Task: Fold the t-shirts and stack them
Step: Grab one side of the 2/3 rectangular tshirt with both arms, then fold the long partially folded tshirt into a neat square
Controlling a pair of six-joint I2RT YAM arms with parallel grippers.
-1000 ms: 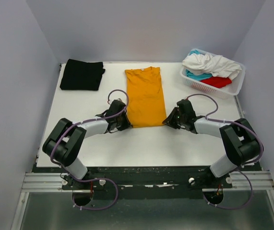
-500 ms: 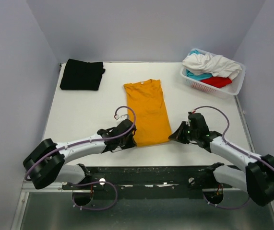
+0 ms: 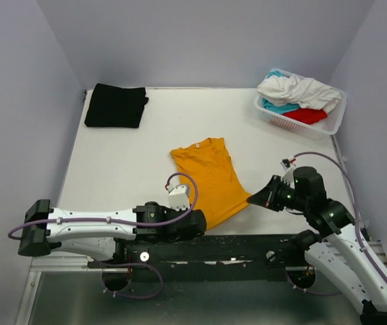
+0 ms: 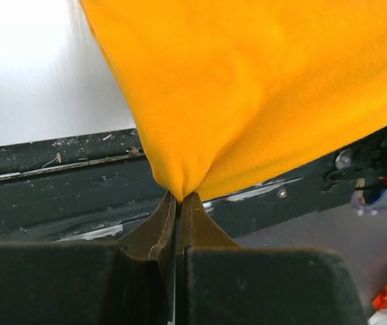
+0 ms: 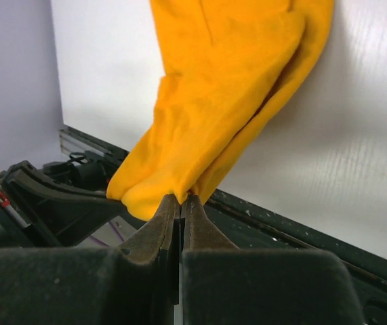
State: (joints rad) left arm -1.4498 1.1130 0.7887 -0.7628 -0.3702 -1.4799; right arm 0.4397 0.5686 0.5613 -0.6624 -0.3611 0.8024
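Note:
The collar end of the t-shirt lies flat, farther out than the held hem, so next my right gripper will move outward over the t-shirt's shoulder nearer the basket and let go of the hem's corner.
The mustard-orange t-shirt [image 3: 210, 177], folded lengthwise, lies with its collar mid-table and its hem drawn over the near edge. My left gripper [image 3: 201, 222] is shut on the hem's left corner; the cloth [image 4: 261, 88] bunches between its fingertips. My right gripper [image 3: 253, 199] is shut on the hem's right corner, where the cloth [image 5: 213, 115] hangs in folds. A black t-shirt [image 3: 115, 105] lies folded at the back left. White [image 3: 298, 89], teal [image 3: 278, 106] and red [image 3: 306, 116] t-shirts are heaped in the basket.
The white lattice basket [image 3: 273, 116] stands at the back right by the wall. The black mounting rail [image 3: 234, 244] runs under the table's near edge, below both grippers. Grey walls close in the table on three sides.
Both grippers have pulled the orange shirt toward the near edge, each holding a hem corner. The collar slid from the back to mid-table. Both arms have risen.

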